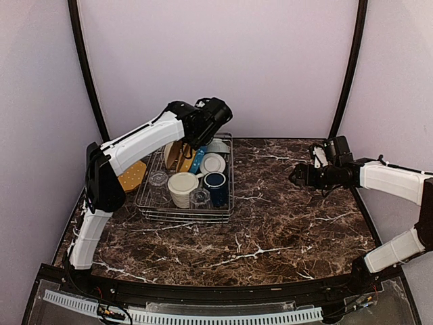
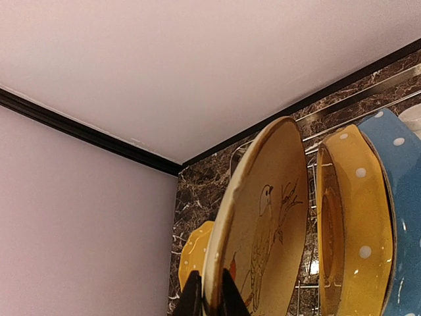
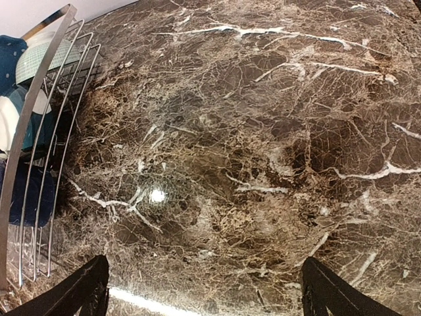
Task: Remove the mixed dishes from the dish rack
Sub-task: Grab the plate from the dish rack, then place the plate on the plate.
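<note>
The flat yellow dotted plate [image 2: 195, 251] lies on the table to the left of the dish rack in the top view, so next my left gripper lifts, swings left in the top view, and lowers to release.
The silver wire dish rack [image 1: 150, 206] stands left of centre on the marble table. My left gripper [image 2: 210, 299] is shut on the rim of an upright cream plate with a bird drawing [image 2: 266, 224], at the rack's back left [image 1: 173, 153]. Right of that plate stand a yellow dotted plate [image 2: 348, 224] and a blue dotted plate [image 2: 408, 184]. A cream bowl [image 1: 183, 188], a dark blue mug [image 1: 216, 185], a white bowl [image 1: 212, 164] and clear glasses [image 1: 200, 198] sit in the rack. My right gripper [image 3: 204, 289] is open and empty above bare marble, right of the rack [image 3: 39, 145].
Another yellow dotted plate [image 1: 132, 175] lies on the table left of the rack, also in the left wrist view [image 2: 191, 253]. The pale booth walls close in at the back and sides. The table's dark front edge [image 1: 203, 288] runs below.
</note>
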You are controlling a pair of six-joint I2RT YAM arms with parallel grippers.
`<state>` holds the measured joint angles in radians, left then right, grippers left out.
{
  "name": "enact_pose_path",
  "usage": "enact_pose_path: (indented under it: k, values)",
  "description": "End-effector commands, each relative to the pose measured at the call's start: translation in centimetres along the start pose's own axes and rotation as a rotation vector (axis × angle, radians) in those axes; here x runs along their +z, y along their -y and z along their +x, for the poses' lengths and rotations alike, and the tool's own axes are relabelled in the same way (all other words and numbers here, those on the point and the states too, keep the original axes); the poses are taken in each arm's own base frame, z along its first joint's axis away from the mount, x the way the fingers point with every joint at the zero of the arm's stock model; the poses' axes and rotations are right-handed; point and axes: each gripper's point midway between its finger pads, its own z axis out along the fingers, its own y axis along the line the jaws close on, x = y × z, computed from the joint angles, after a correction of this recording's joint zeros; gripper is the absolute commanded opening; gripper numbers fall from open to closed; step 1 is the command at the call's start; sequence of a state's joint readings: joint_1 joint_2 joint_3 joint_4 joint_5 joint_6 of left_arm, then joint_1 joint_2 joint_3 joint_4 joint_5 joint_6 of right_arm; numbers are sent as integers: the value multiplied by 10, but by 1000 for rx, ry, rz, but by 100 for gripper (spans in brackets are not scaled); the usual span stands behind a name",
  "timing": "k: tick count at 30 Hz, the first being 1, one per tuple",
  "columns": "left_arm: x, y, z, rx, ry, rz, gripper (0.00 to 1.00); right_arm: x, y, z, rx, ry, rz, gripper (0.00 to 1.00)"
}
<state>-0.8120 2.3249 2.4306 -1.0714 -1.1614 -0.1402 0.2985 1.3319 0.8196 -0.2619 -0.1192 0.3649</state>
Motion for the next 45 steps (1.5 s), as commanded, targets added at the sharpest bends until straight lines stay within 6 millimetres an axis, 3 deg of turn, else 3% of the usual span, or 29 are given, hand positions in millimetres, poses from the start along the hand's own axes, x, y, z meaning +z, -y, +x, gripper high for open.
enact_pose_path:
  k: [1,6,17,23,24,27,30,31,32,33,34,35,36,38,45]
  values:
    - [-39,-48,-32,-145,98,27,1,4,-1,2,4,2,-3,99]
    - [-41,-59,-39,-201,113,84,1,5,-1,2,8,-1,-7,99]
    - [-21,-74,-35,-402,67,306,1,2,-1,1,11,-3,1,99]
    - [-5,-92,-23,-504,22,373,1,2,-1,-1,8,-4,2,99]
    - [0,-103,-16,-538,7,376,1,2,-2,-1,8,-4,1,99]
    - [8,-110,-8,-654,-4,500,1,2,-2,-2,6,-3,2,99]
    - [30,-135,15,-823,-24,572,1,3,-2,-2,5,-6,-1,99]
    - [35,-124,29,-835,-62,629,1,4,-2,-1,5,-9,0,99]
    - [39,-143,29,-918,-37,664,1,4,-2,-1,6,-10,-1,99]
    - [47,-136,45,-932,-74,679,1,4,-3,-1,6,-10,-4,99]
    - [49,-155,44,-1006,-41,707,1,4,-3,-1,8,-13,-5,99]
    - [58,-163,62,-1052,-64,695,1,4,-3,-1,10,-13,-9,99]
    - [56,-165,58,-1082,-37,753,1,4,-4,-1,12,-13,-11,99]
    - [63,-177,74,-1164,-32,776,1,4,-5,0,16,-15,-16,99]
    - [103,-216,155,-1449,6,659,1,1,-5,0,23,-12,-20,99]
